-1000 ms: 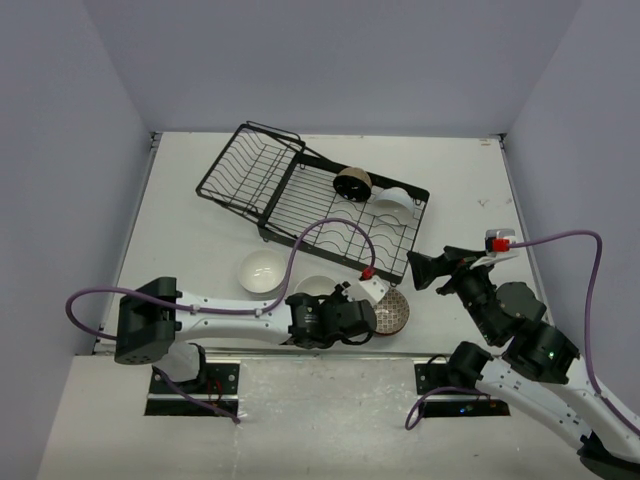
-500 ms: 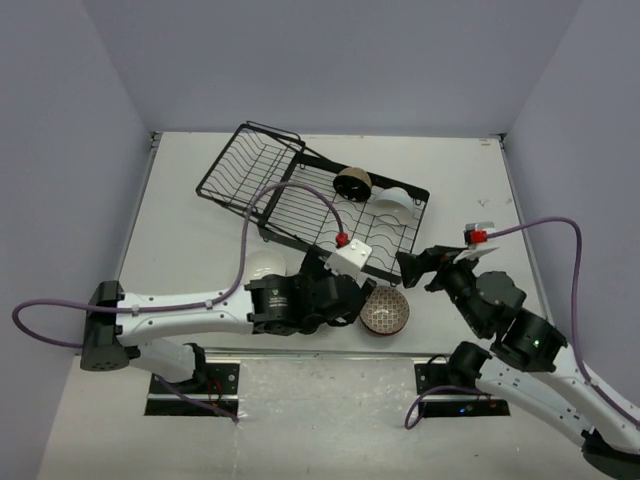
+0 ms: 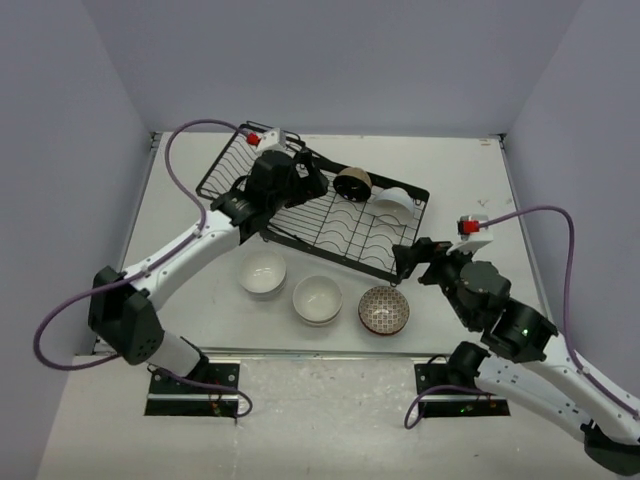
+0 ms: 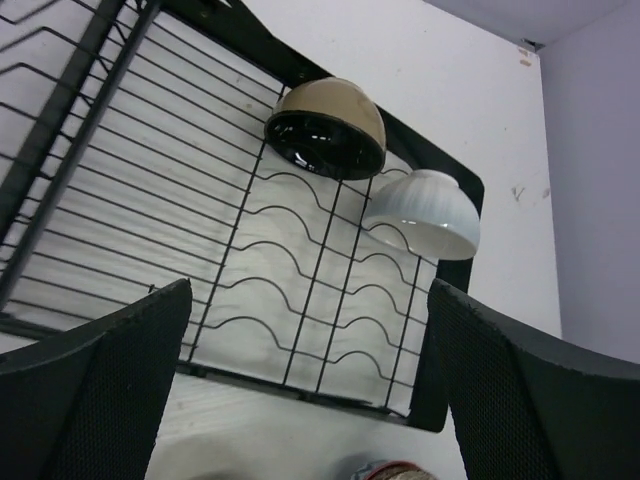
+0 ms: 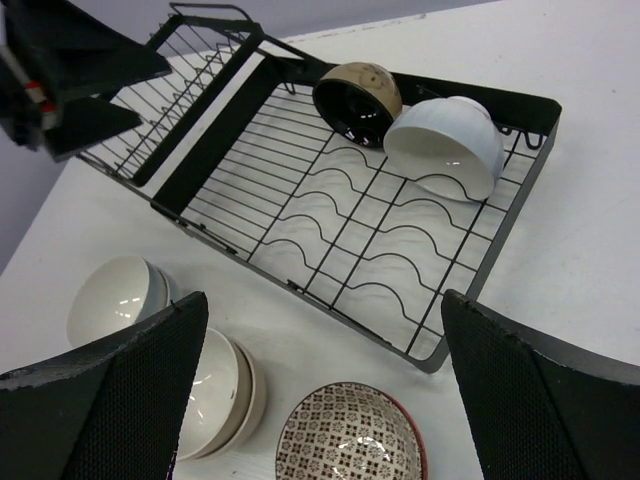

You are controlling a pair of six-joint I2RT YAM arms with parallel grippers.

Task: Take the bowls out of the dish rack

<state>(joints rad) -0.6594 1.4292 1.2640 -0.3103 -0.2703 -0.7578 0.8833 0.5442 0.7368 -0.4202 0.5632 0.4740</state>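
Note:
Next, my left gripper turns and lowers toward the beige bowl, its fingers astride the beige bowl's upper rim, because the bowl leans with that rim exposed.
The black wire dish rack [image 3: 340, 232] lies at the table's middle back. Two bowls rest in its far right corner: a beige bowl with a black inside [image 3: 352, 183] and a white ribbed bowl [image 3: 392, 200]. My left gripper [image 3: 312, 180] hovers open and empty over the rack, just left of the beige bowl [image 4: 325, 128] and the white one [image 4: 425, 213]. My right gripper [image 3: 408, 262] is open and empty above the rack's near right corner [image 5: 500, 215]. On the table in front stand a white bowl [image 3: 263, 272], a stack of cream bowls [image 3: 318, 298] and a brown patterned bowl [image 3: 384, 309].
The rack's tilted basket section [image 3: 240, 165] rises at the back left, under the left arm. Purple cables loop from both wrists. Walls close in the table on the left, back and right.
The left gripper opened, left the patterned bowl on the table by the cream stack, and swung from the front up over the rack. The right gripper edged left.

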